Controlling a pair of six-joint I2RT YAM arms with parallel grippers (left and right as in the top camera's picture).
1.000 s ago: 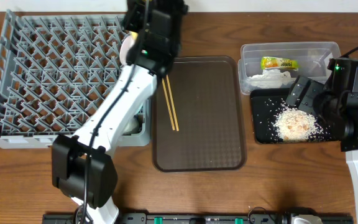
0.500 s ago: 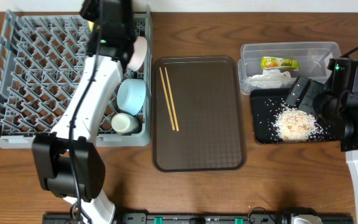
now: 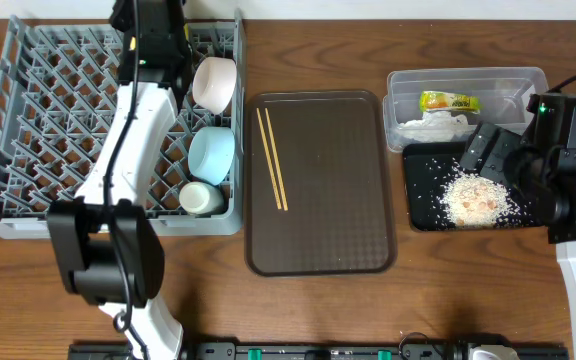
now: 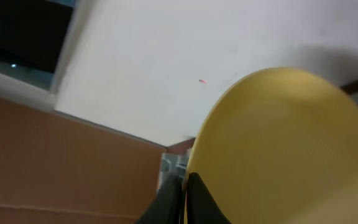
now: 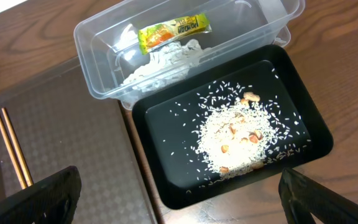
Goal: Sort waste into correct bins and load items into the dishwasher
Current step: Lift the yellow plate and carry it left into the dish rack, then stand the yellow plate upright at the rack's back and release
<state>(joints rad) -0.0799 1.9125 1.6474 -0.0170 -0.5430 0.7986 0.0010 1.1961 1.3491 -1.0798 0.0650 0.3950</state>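
The robot's left gripper needs to lower into the far part of the grey dish rack and release the yellow plate's rim, because the slots beside the white bowl are empty.
My left gripper [image 4: 182,199] is shut on the rim of the yellow plate [image 4: 278,143], which fills the lower right of the left wrist view. In the overhead view the gripper [image 3: 153,28] is over the far edge of the grey dish rack [image 3: 58,130] and the arm hides the plate. The white bowl [image 3: 213,82], blue bowl [image 3: 211,153] and white cup [image 3: 201,196] stand in the rack's right column. Two chopsticks [image 3: 272,170] lie on the brown tray [image 3: 338,200]. My right gripper [image 5: 179,193] is open and empty above the black tray [image 5: 166,124] of rice scraps [image 5: 241,137].
The clear tub [image 3: 408,85] behind the black tray [image 3: 420,205] holds the snack wrapper [image 3: 448,101] and the white tissue [image 3: 428,125]; both show in the right wrist view, wrapper [image 5: 171,32] and tissue [image 5: 157,59]. Bare wood table lies in front of the trays.
My left arm has swung left from the brown tray's edge to the rack's far side, carrying the plate and uncovering the bowls and cup. The right arm has not moved.
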